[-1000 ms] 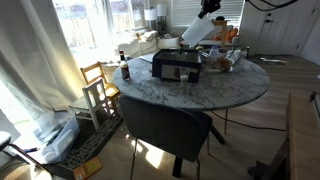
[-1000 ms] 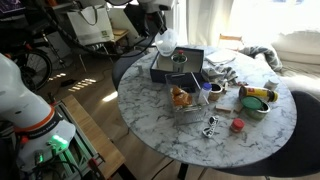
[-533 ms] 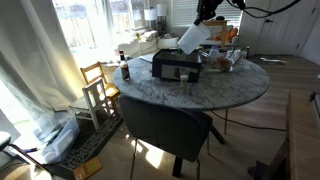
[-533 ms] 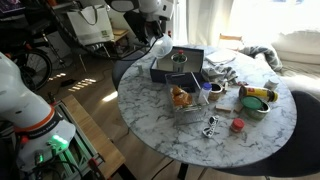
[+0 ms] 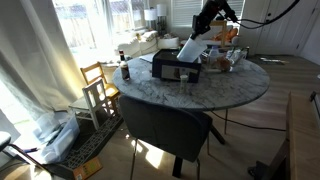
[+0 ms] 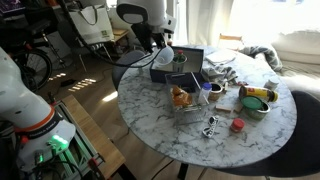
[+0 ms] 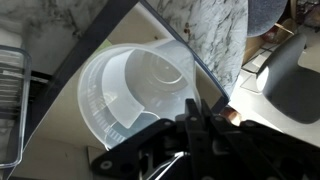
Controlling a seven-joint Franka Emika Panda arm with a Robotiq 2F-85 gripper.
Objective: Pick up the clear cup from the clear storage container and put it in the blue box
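Observation:
I should move my gripper down over the open blue box (image 6: 166, 73) and let go of the rim of the clear cup (image 6: 163, 57), since the tilted cup already hangs within the box's rim.
My gripper (image 7: 190, 118) is shut on the rim of the clear cup (image 7: 130, 95), which hangs tilted from it. In both exterior views the cup (image 5: 189, 50) (image 6: 163, 57) is over the blue box (image 5: 170, 72) (image 6: 164, 75), with the gripper (image 5: 198, 33) (image 6: 155, 45) just above it. In the wrist view the box's dark rim (image 7: 85, 65) runs diagonally behind the cup. The clear storage container (image 6: 188, 105) stands beside the box on the marble table and holds something orange. Its edge shows at the left of the wrist view (image 7: 10, 105).
A round marble table (image 6: 170, 130) carries a bowl with a yellow item (image 6: 256, 101), a red lid (image 6: 237, 125) and small clutter. A dark bottle (image 5: 125, 71) stands near the table edge. A dark chair (image 5: 165, 125) and a wooden chair (image 5: 97, 85) stand nearby.
The gripper has carried the clear cup down and sideways, from higher above the blue box to just over it, tilting it more.

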